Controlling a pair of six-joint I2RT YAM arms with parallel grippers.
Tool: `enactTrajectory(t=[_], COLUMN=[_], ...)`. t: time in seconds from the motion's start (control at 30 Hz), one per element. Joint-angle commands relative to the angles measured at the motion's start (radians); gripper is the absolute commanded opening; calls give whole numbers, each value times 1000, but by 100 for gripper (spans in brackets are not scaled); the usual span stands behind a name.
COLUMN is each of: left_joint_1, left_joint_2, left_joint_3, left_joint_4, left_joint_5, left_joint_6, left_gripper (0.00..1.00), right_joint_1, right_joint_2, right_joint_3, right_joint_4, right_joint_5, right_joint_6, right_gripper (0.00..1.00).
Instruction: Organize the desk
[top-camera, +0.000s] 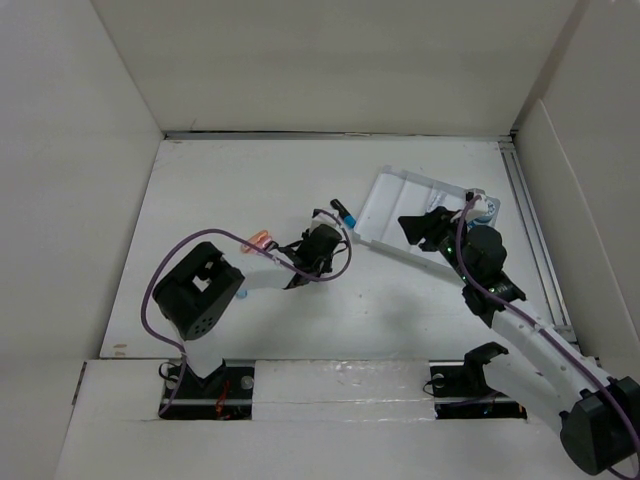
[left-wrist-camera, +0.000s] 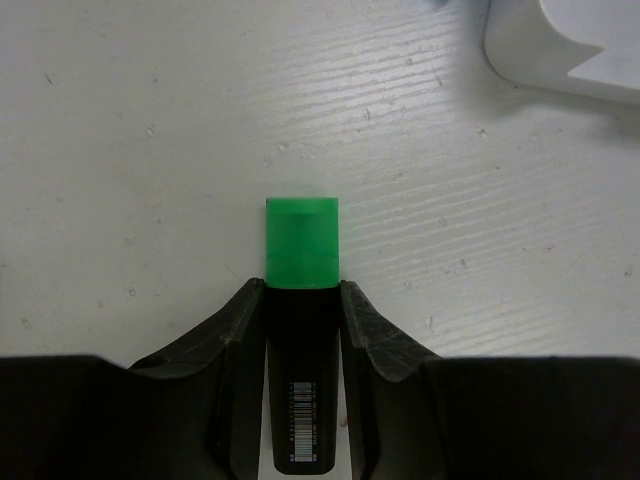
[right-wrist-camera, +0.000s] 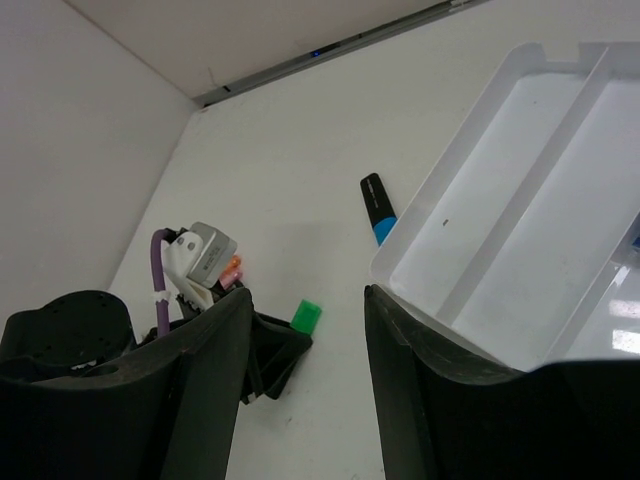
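Observation:
The tray section nearest the marker (top-camera: 381, 204) stands empty. Next I should lift my left gripper outward and to the right in the top view, over that section, and release there.
On the white desk (top-camera: 230, 190) lies a black highlighter with a green cap (left-wrist-camera: 301, 243). My left gripper (left-wrist-camera: 301, 285) is shut on its black body, one finger against each side, with the cap sticking out in front. In the right wrist view only the green cap (right-wrist-camera: 307, 315) shows, beyond the left gripper (right-wrist-camera: 270, 350). My right gripper (right-wrist-camera: 306, 292) hangs open and empty over the near left corner of the white compartment tray (right-wrist-camera: 500, 200). In the top view the left gripper (top-camera: 322, 243) sits left of the tray (top-camera: 400, 200), and the right gripper (top-camera: 425, 228) is at the tray's near edge.
A black marker with a blue cap (top-camera: 345, 213) lies against the tray's left rim; the right wrist view shows this marker (right-wrist-camera: 376, 207) too. Something orange and pink (top-camera: 258, 240) lies by the left arm. A blue and white item (top-camera: 485, 210) is at the tray's right end. White walls border the desk.

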Motion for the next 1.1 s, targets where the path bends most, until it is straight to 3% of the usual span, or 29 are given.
enactTrajectory(t=[0.0,0.17,0.33,0.6,0.93,1.07], left_joint_1=[-5,-5,-5,-5,47,47], left_joint_2=[-81,-167,-118,92,420,524], left_joint_3=[20,81,226,500,964,1090], left_joint_4=[-28,49,79,96,-38,-95], left_joint_5=[61,187,270,296,378,365], left_joint_6=[-18,-58,-52,8,89,111], left_gripper=[0,0,0,1,8,16], right_joint_1=[-8,-8,-19,-37,-37,-37], right_joint_2=[-13,-39,-88,-108,-160,-151], right_joint_3=[-1,-24,-56,-62,-81,-75], right_joint_4=[59,64,78,76,81,75], right_joint_5=[3,48,82,79,83,83], right_joint_6=[4,19,35,39,46,44], right_gripper=[54,54,53,53,53,54])
